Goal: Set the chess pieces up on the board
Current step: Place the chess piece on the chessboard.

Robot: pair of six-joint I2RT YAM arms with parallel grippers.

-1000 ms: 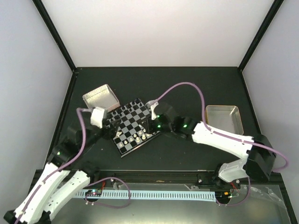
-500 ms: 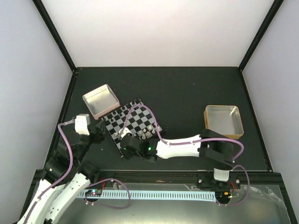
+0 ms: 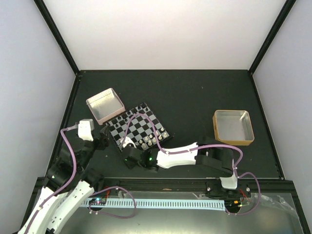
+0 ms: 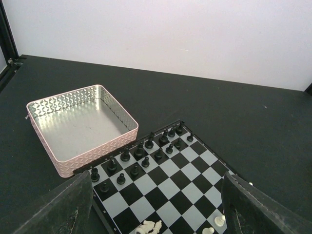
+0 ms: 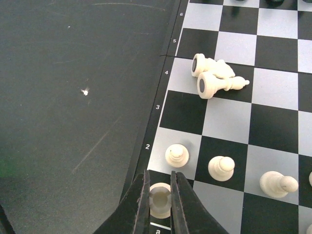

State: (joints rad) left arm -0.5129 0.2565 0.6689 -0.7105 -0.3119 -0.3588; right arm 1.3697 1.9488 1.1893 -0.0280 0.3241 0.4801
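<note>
Next, my right gripper will bring the upright rook down onto the dark corner square (image 5: 160,221) by the "a" label and release it, as the rook hovers over that square.
The board (image 3: 141,122) lies tilted left of centre. My right gripper (image 5: 160,204) is shut on an upright cream-white rook (image 5: 160,201) over the corner square by the "a" label; in the top view the gripper (image 3: 127,152) is at the board's near-left corner. Three white pawns (image 5: 176,155) stand next to it. Two white pieces (image 5: 214,78) lie on their sides on the board (image 5: 226,119). Black pieces (image 4: 141,155) stand in two rows at the far side. My left gripper (image 4: 156,209) is open and empty, just left of the board (image 4: 180,183).
A pink metal tray (image 3: 104,105) touches the board's far-left corner, and it also shows in the left wrist view (image 4: 78,126). A gold tray (image 3: 234,126) stands at the right. The right arm's cable (image 3: 146,117) loops over the board.
My left gripper has pulled back off the board to its left. My right arm has swung from the board's right side to its near-left corner, shut on the rook.
</note>
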